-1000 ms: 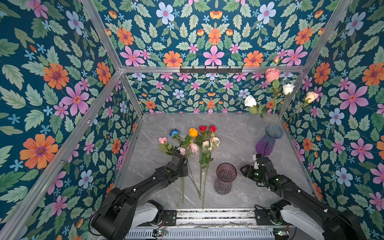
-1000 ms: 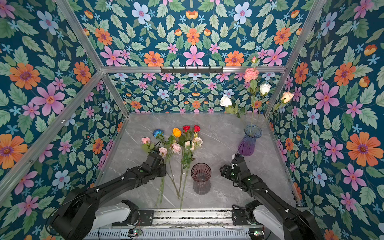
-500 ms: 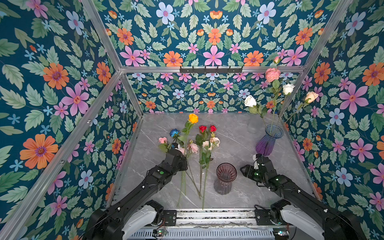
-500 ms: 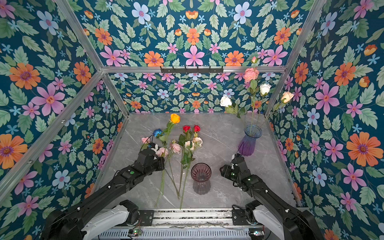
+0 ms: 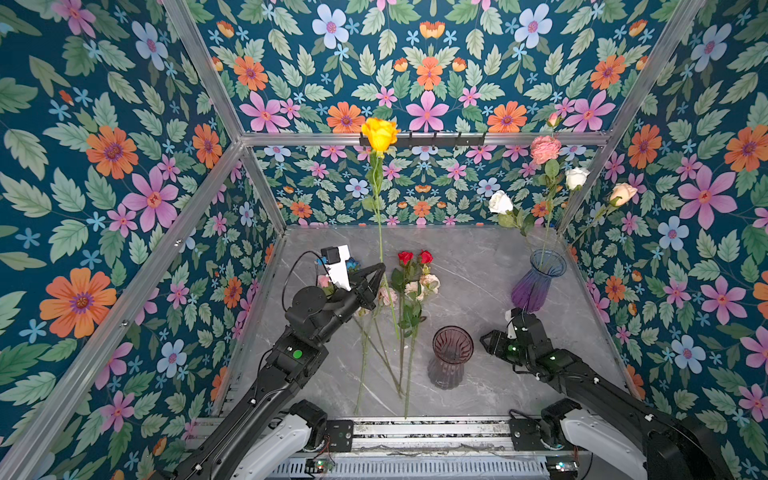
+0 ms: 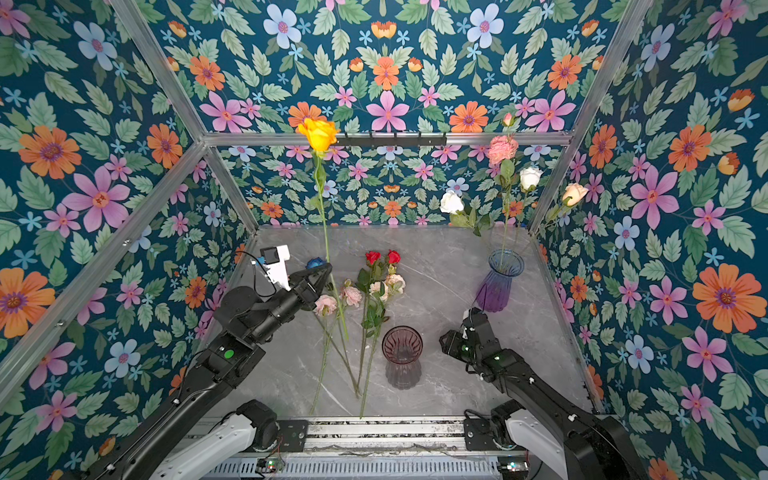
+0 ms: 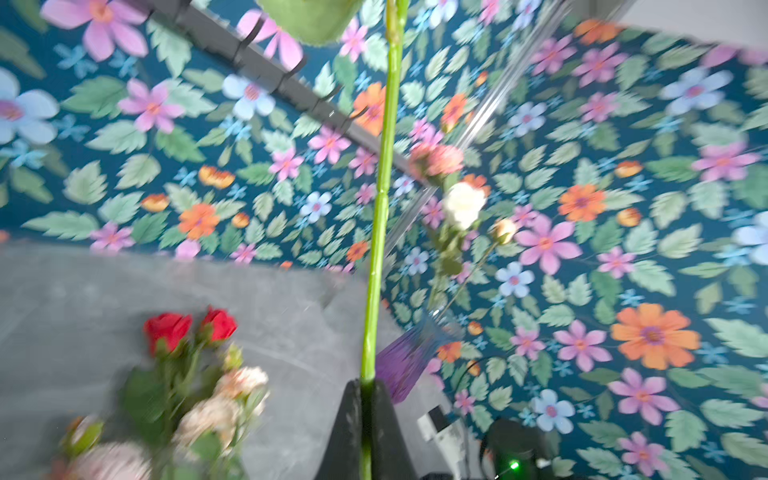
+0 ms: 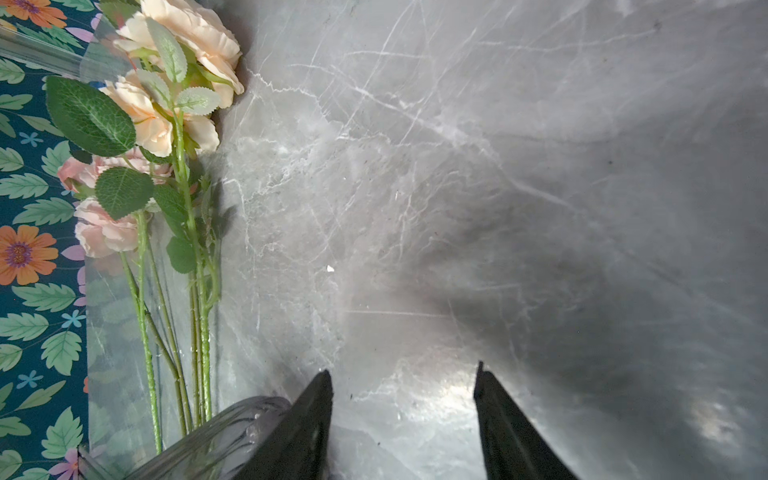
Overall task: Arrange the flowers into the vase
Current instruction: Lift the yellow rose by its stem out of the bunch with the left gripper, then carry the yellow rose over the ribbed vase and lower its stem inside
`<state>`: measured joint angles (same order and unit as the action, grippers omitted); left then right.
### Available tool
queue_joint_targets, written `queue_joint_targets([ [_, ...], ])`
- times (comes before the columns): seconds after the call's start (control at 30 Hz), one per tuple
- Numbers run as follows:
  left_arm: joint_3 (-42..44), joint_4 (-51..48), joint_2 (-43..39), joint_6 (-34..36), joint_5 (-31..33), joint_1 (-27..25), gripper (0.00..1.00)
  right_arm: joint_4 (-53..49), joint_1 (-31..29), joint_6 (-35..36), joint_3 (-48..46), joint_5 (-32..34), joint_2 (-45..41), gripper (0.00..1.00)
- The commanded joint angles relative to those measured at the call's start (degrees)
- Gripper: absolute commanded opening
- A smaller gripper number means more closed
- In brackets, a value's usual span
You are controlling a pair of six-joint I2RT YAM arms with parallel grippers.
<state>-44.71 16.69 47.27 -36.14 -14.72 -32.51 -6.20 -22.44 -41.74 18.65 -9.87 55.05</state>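
Next, my left gripper moves across toward the empty smoky purple vase, lowers the yellow rose's green stem into the vase's opening (image 5: 453,345) and releases the stem.
My left gripper (image 5: 380,267) (image 6: 328,269) (image 7: 368,380) is shut on the green stem (image 7: 382,187) of a yellow rose (image 5: 379,133) (image 6: 318,133). It holds the rose upright above the table. Two red roses (image 5: 415,257) (image 6: 382,257) and several pink and cream flowers (image 5: 422,286) (image 7: 224,399) lie on the grey marble table. A blue-purple vase (image 5: 536,282) (image 6: 496,286) at the back right holds a pink peony (image 5: 545,148) and white and cream roses. My right gripper (image 5: 485,343) (image 8: 403,374) stands open and empty, low beside a smoky purple vase (image 5: 451,357) (image 6: 402,357).
Flowered wallpaper walls with aluminium frame bars (image 5: 415,139) close in the table on three sides. A black hook rail (image 5: 436,137) hangs on the back bar. The arms' base rail (image 5: 415,432) runs along the front edge.
My left gripper has risen from the pile with the yellow rose, which now stands upright well above the table. The right arm has not moved.
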Motion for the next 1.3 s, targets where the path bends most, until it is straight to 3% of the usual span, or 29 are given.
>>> queue_joint_targets([
  [0.0, -1.5, 16.8, 3.3, -4.5, -6.3, -0.4, 0.0, 1.0, -0.1, 0.1, 0.5, 0.1, 0.7, 0.57],
  [0.17, -5.6, 31.5, 13.3, -8.2, -11.9, -5.2, 0.0, 1.1, -0.1, 0.2, 0.6, -0.1, 1.0, 0.56],
  [0.4, -11.2, 23.2, 19.8, 12.1, -10.1, -18.7, 0.0, 1.1, -0.1, 0.1, 0.3, 0.0, 0.4, 0.57],
  [0.5, -6.7, 27.7, 20.4, 15.9, -9.9, -20.3, 0.0, 1.1, -0.1, 0.2, 0.4, -0.1, 0.6, 0.56],
  [0.73, 7.9, 48.7, 21.2, 18.4, -11.3, -22.1, 0.0, 1.2, 0.0, 0.2, 0.2, -0.1, 0.3, 0.56],
  [1.0, 12.4, 48.8, 21.1, 18.0, -10.2, -22.6, 0.0, 1.1, -0.1, 0.2, 0.2, 0.0, 0.1, 0.56],
  [1.03, 12.4, 47.6, 20.8, 18.0, -9.8, -22.6, 0.04, 1.2, -0.1, 0.2, 0.2, 0.0, 0.1, 0.56],
  [1.13, 12.1, 43.1, 19.8, 18.8, -8.9, -22.6, 0.51, 1.1, -0.1, 0.2, 0.2, 0.0, 0.1, 0.56],
  [1.17, 12.0, 41.7, 19.4, 19.1, -8.5, -22.6, 0.61, 1.1, -0.1, 0.2, 0.2, 0.0, 0.1, 0.57],
  [1.27, 12.1, 38.9, 18.4, 19.6, -8.0, -22.5, 0.65, 1.0, -0.1, 0.2, 0.2, 0.1, 0.0, 0.56],
])
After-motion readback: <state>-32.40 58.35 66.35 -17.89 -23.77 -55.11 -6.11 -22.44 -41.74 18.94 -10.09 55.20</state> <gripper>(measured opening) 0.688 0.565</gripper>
